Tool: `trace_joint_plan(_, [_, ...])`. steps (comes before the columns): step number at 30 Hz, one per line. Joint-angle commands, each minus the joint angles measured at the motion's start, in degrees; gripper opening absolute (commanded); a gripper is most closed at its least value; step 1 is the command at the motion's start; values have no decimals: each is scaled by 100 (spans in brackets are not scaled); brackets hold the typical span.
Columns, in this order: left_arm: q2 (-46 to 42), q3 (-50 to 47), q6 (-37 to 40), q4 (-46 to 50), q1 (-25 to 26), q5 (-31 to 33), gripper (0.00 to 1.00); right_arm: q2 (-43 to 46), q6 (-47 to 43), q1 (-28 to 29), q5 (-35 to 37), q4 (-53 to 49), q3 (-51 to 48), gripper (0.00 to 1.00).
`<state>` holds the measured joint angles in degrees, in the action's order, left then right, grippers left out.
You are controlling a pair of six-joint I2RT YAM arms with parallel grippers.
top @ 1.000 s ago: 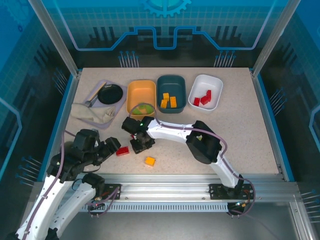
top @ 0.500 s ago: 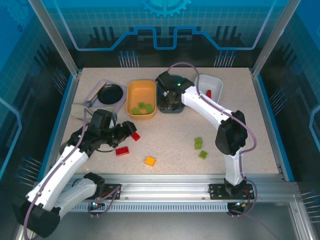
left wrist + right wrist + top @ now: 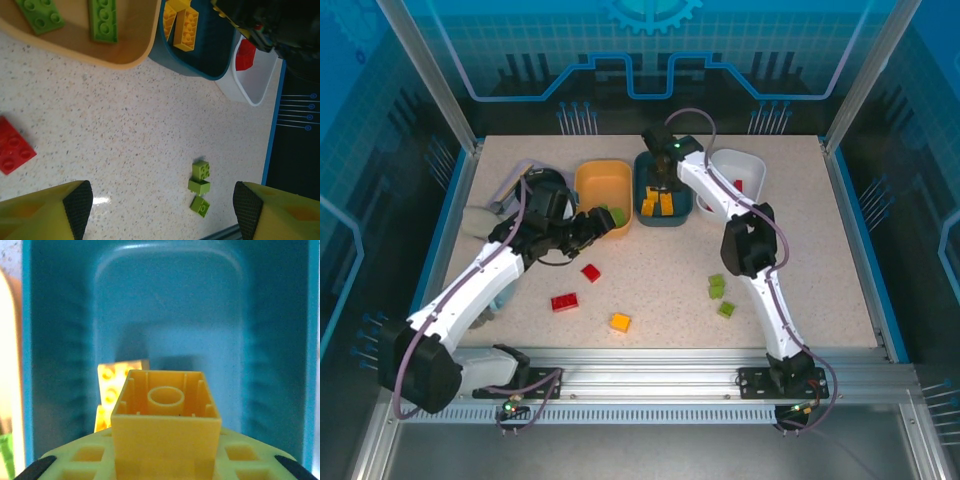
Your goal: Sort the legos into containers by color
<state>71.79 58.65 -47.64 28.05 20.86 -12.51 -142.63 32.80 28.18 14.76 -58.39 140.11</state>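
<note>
The matching brick in my right gripper should go down a little next, toward the bare bottom just beyond the yellow bricks in the dark teal tub, to be released there.
My right gripper point(image 3: 663, 178) hangs over the dark teal tub point(image 3: 680, 165), shut on a yellow brick point(image 3: 166, 425) held hollow side up. More yellow bricks point(image 3: 658, 203) lie in that tub. My left gripper point(image 3: 598, 224) is open and empty at the near right corner of the orange tub point(image 3: 590, 190), which holds green bricks point(image 3: 103, 20). The white tub point(image 3: 750, 165) holds a red brick point(image 3: 737, 186). Loose on the table are two red bricks point(image 3: 590, 272) point(image 3: 564, 301), an orange one point(image 3: 619, 322) and three green ones point(image 3: 718, 287) point(image 3: 201, 170).
A round black bowl point(image 3: 540, 187) sits on a lilac tray at the back left, with a crumpled cloth point(image 3: 480, 222) in front of it under my left arm. The right arm's long links cross above the white tub and the right half of the table.
My left gripper has swung up and right, away from the red bricks to the orange tub's corner. The right gripper has shifted toward the back of the teal tub.
</note>
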Motion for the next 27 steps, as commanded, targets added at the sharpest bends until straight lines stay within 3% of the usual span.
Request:
trace_joint_plan(1, [195, 297, 221, -117, 39, -104, 78, -443, -151, -267, -321, 159, 599, 26])
trace_joint_plan(5, [399, 391, 252, -34, 36, -87, 78, -938, -168, -463, -914, 274, 1062, 27])
trace_joint_plan(10, [543, 460, 281, 7, 41, -46, 78, -1247, -181, -489, -1137, 221, 1312, 31])
trace_joint_plan(15, [752, 599, 316, 34, 43, -94, 78, -1218, -151, -489, -1200, 217, 1303, 47])
trace_joint_plan(22, [1013, 896, 462, 174, 194, -111, 78, -568, -212, -453, -1110, 161, 1247, 61])
trace_joint_plan(27, [1253, 1238, 613, 270, 499, -97, 78, 482, -186, -380, -912, 176, 651, 57])
